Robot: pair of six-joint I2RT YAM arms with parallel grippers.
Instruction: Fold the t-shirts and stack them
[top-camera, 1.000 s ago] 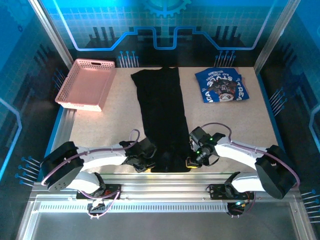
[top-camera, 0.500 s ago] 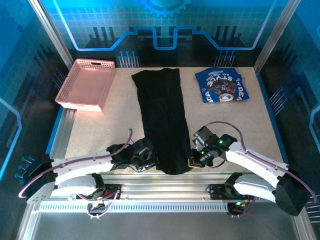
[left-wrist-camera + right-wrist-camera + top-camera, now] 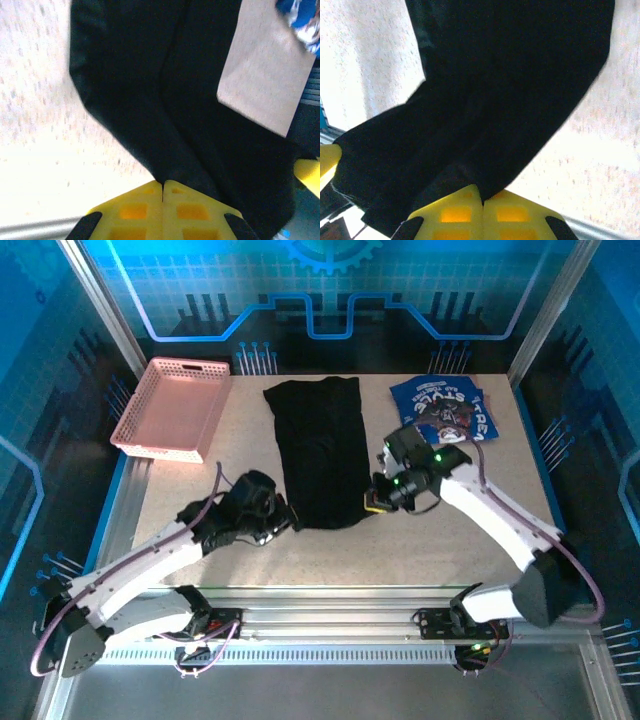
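Note:
My left gripper carries the shirt's corner outward next and releases it low over the shirt's middle, since cloth lies flat there, outward of the gripper.
The black t-shirt (image 3: 320, 445) lies lengthwise in the middle of the table, its near end lifted and carried toward the far end. My left gripper (image 3: 290, 522) is shut on the shirt's near left corner (image 3: 150, 125), yellow fingers (image 3: 135, 210) pressed together on the cloth. My right gripper (image 3: 372, 502) is shut on the near right corner (image 3: 485, 115), its yellow fingers (image 3: 510, 215) closed on the fabric. The blue t-shirt (image 3: 445, 412) with white lettering lies folded at the far right, apart from both grippers.
A pink lattice basket (image 3: 170, 408) sits at the far left corner. Bare speckled tabletop (image 3: 330, 560) lies near the arm bases and on both sides of the black shirt. Metal frame posts stand at the table's far corners.
Both grippers have moved away from the near edge toward the table's middle, carrying the black shirt's near end with them, so the shirt now looks shorter.

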